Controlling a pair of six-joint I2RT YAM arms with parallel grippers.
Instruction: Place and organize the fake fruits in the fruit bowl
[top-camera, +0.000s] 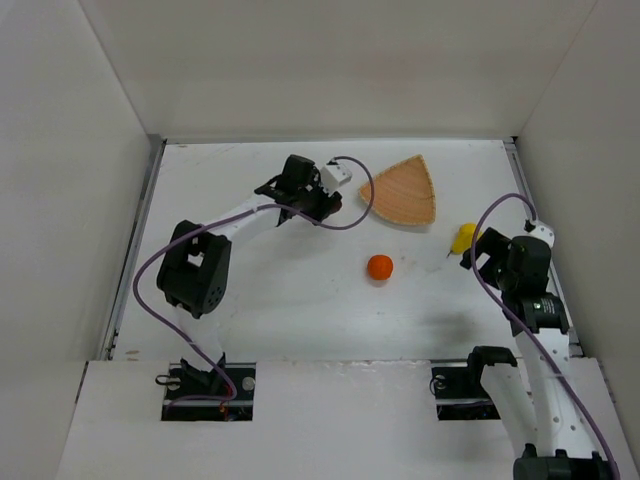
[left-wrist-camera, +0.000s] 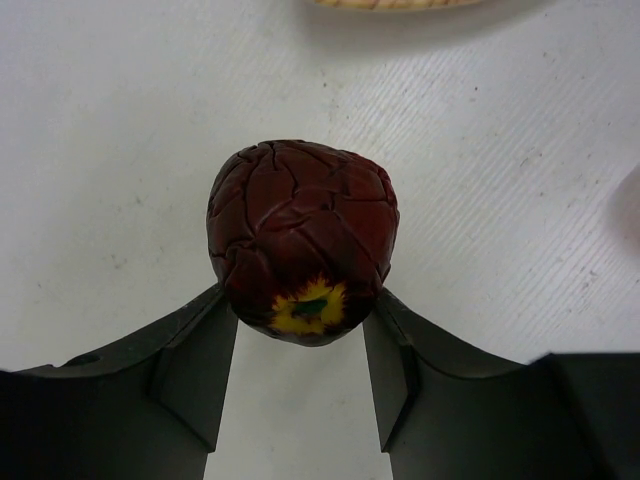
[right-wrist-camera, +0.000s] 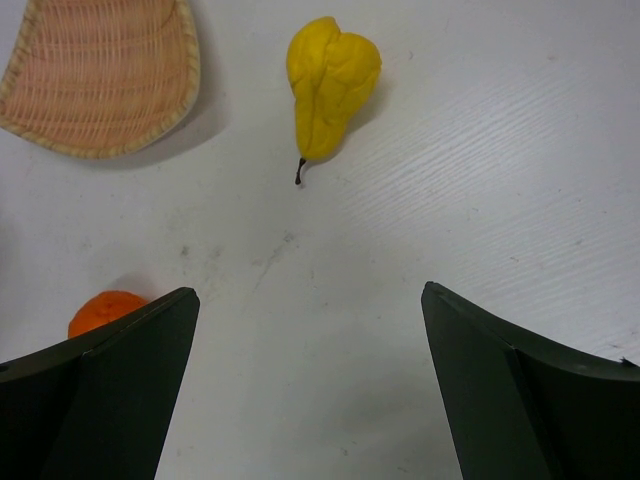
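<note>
My left gripper will next carry the maroon fruit over the bowl's middle (top-camera: 403, 192) and let go of it, because the bowl is to the right of my left gripper in the top view.
The dark maroon fruit (left-wrist-camera: 303, 240) sits between the fingertips of my left gripper (left-wrist-camera: 300, 300), and both fingers press on its near sides. In the top view the left gripper (top-camera: 328, 203) is just left of the tan woven fruit bowl (top-camera: 405, 192). The bowl holds no fruit. The orange ball (top-camera: 380, 266) lies on the table in front of the bowl. The yellow pear (top-camera: 465, 237) lies to the bowl's right. My right gripper (top-camera: 480, 255) is open and empty, just short of the pear (right-wrist-camera: 330, 80), with the orange ball (right-wrist-camera: 105, 310) by its left finger.
White walls enclose the table on three sides. The bowl's rim (left-wrist-camera: 390, 3) shows at the top of the left wrist view, and the bowl (right-wrist-camera: 100, 70) is at the upper left of the right wrist view. A purple cable loops beside each arm.
</note>
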